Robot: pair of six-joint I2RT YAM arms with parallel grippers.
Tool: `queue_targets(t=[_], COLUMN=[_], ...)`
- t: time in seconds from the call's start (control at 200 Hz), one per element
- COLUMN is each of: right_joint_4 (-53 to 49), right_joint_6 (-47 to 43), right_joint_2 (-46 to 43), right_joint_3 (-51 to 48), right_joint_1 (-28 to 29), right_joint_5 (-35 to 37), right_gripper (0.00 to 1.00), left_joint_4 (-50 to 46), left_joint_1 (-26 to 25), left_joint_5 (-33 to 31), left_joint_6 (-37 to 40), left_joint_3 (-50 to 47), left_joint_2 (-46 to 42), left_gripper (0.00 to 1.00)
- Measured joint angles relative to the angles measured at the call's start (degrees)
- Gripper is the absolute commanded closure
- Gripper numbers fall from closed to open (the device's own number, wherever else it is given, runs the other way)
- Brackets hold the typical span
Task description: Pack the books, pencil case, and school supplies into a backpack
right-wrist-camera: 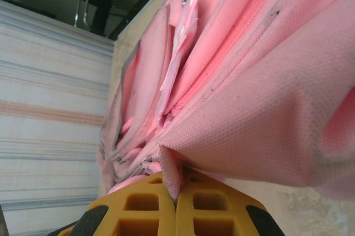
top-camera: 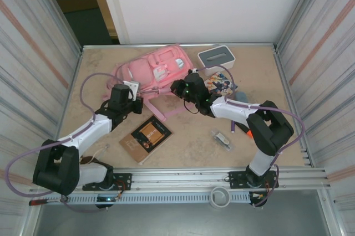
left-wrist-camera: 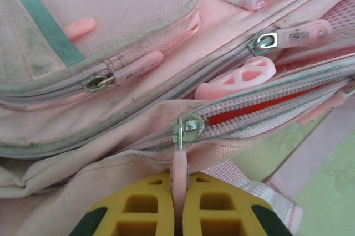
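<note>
The backpack's zip is partly open, so next my right gripper needs to pull outward toward the backpack's end by the white box [top-camera: 186, 69], which is outward of it, and let go of the fold.
The pink backpack [top-camera: 155, 70] lies at the back of the table. My left gripper [top-camera: 133, 89] sits at its near left edge. In the left wrist view this gripper [left-wrist-camera: 178, 183] is shut on the pink zip pull [left-wrist-camera: 180, 164] below the metal slider [left-wrist-camera: 187, 128], beside a partly open zip showing red inside. My right gripper [top-camera: 180, 87] is at the backpack's right side, shut [right-wrist-camera: 176, 191] on a fold of its pink fabric [right-wrist-camera: 171, 172]. The brown book [top-camera: 146, 138] lies in front and the cartoon book [top-camera: 222, 85] to the right. The pencil case is out of view.
A white box with a grey slotted top [top-camera: 216, 57] stands at the back right. A clear packet [top-camera: 223, 139], an orange-tipped marker [top-camera: 248, 132] and a dark purple stick [top-camera: 233, 127] lie near the right arm. Pink straps [top-camera: 161, 115] trail toward the brown book.
</note>
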Motion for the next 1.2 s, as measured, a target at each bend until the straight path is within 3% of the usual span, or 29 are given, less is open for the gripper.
queue_targets(t=[0.205,0.466,1.017,1.197], right_joint_4=[-1.46,-2.97,-7.04,-11.19], right_joint_6=[-1.11,-1.9,-4.59,-6.99], right_joint_2=[0.0,0.44,4.24,7.43], right_joint_3=[0.02,1.22,5.46,10.99], right_joint_1=[-1.09,-3.08,-6.93,-8.72], right_joint_5=[-1.97,-5.2,-7.52,-10.73], right_gripper=[1.0,1.0,1.0,1.0], left_joint_4=[4.15,6.29,6.25,5.53], left_joint_1=[2.78,3.96,5.6,7.15], left_joint_5=[6.71,10.56,9.18,8.98], left_joint_6=[-3.37,-5.4,-7.76,-8.76], left_joint_3=[-2.56,-3.61,-6.54,-6.62], left_joint_2=[-0.22,-0.24,-1.42,-1.81], left_gripper=[1.0,1.0,1.0,1.0])
